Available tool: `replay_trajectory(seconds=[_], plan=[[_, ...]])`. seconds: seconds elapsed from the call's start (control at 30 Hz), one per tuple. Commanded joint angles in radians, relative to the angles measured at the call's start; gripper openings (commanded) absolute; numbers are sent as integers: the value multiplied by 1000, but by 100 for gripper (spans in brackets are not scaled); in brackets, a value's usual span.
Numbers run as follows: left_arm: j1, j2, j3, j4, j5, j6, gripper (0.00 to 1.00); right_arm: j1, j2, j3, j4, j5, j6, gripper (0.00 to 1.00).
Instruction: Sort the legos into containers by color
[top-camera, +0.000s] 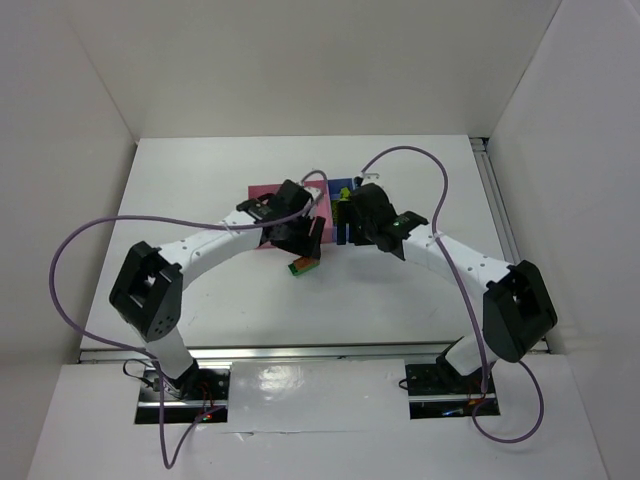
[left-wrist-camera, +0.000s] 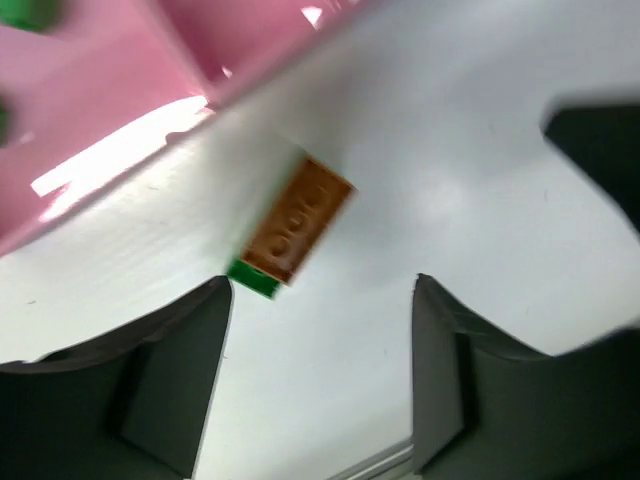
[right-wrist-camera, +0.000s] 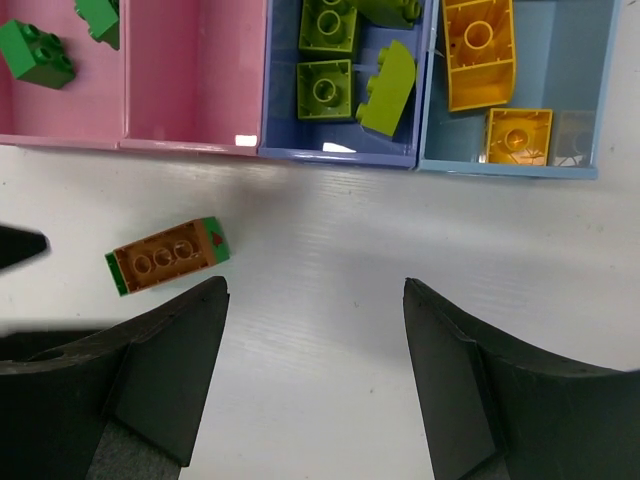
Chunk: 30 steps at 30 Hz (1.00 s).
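My left gripper lowers and turns next so its fingers straddle the orange brick's long sides, since the brick lies below it, slanted in its wrist view.
An orange brick stuck to a dark green brick (right-wrist-camera: 165, 255) lies on the white table just in front of the bins; it also shows in the left wrist view (left-wrist-camera: 295, 222) and the top view (top-camera: 303, 267). The four joined bins run along the top of the right wrist view. The left pink bin (right-wrist-camera: 60, 140) holds dark green bricks (right-wrist-camera: 35, 55). The second pink bin (right-wrist-camera: 190, 146) shows no brick. The blue bin (right-wrist-camera: 340, 155) holds lime bricks (right-wrist-camera: 325, 88). The light blue bin (right-wrist-camera: 510, 168) holds yellow bricks (right-wrist-camera: 478, 55). My left gripper (left-wrist-camera: 320, 285) is open and empty, just short of the orange brick. My right gripper (right-wrist-camera: 315, 285) is open and empty, to the brick's right.
The two grippers hang close together over the bins' front edge, left (top-camera: 312, 240) and right (top-camera: 347, 232). One left fingertip (right-wrist-camera: 20, 245) pokes into the right wrist view. White walls enclose the table (top-camera: 200, 200). Purple cables arch over both arms.
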<state>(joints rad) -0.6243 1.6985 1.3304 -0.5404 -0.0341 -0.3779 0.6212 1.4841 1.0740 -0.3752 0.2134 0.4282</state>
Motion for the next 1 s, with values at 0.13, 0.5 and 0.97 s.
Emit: replay_trajectory(seconds=[0.13, 0.5, 0.97], plan=[[-61, 61, -11, 42, 33, 191, 78, 9, -54, -13, 15, 93, 36, 78], [-71, 191, 36, 42, -53, 215, 68, -21, -174, -77, 5, 179, 87, 78], [-71, 224, 46, 62, -12, 206, 59, -32, -174, -86, 5, 149, 87, 78]])
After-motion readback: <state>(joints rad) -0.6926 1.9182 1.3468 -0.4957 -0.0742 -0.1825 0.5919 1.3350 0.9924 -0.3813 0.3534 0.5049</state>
